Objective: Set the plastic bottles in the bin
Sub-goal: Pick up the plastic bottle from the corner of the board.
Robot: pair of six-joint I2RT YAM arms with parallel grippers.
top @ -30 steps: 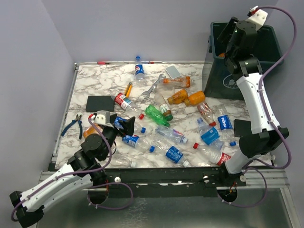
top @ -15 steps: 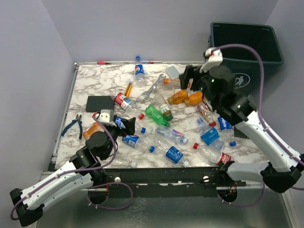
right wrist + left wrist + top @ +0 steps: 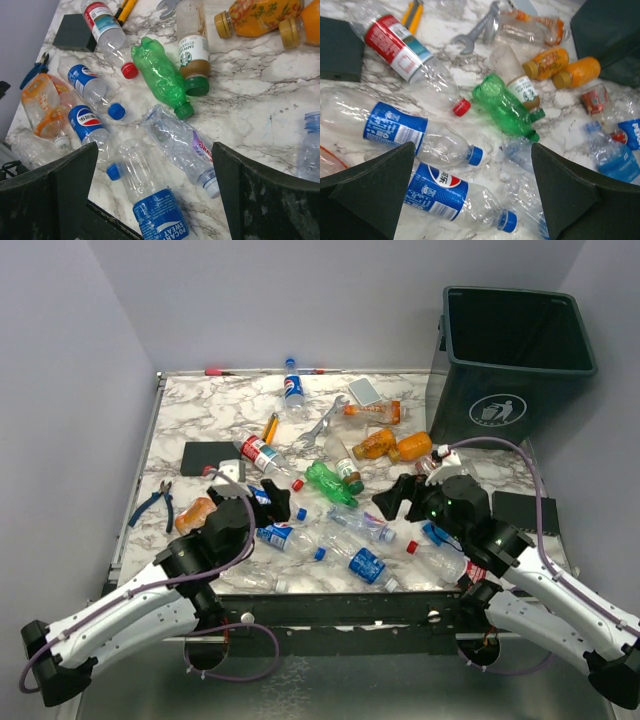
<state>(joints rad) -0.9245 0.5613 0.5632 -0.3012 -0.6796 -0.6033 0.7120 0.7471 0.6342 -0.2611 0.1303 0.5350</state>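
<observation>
My left gripper will next swing to the right in the top view and turn as it lowers onto the clear body of the Pocari Sweat bottle, because that bottle lies slanted.
Several plastic bottles, clear, green and orange, lie scattered on the marble table (image 3: 200, 410). The dark green bin (image 3: 520, 370) stands at the far right corner. My left gripper (image 3: 270, 502) hangs open and empty over a clear Pepsi bottle (image 3: 450, 197), with a green bottle (image 3: 507, 107) beyond it. Near the table's middle front, my right gripper (image 3: 395, 498) is open and empty. It is above a Pocari Sweat bottle (image 3: 150, 200) and a crumpled clear bottle (image 3: 182, 145). Neither gripper touches a bottle.
A silver wrench (image 3: 322, 425) and a yellow-handled tool (image 3: 270, 427) lie among the far bottles. Blue-handled pliers (image 3: 152, 505) and a black block (image 3: 207, 457) sit at the left. A black pad (image 3: 525, 510) lies at the right edge.
My right arm has swung from over the bin down to low over the bottles at the table's middle, and its jaws have opened wide. The left gripper has edged slightly right.
</observation>
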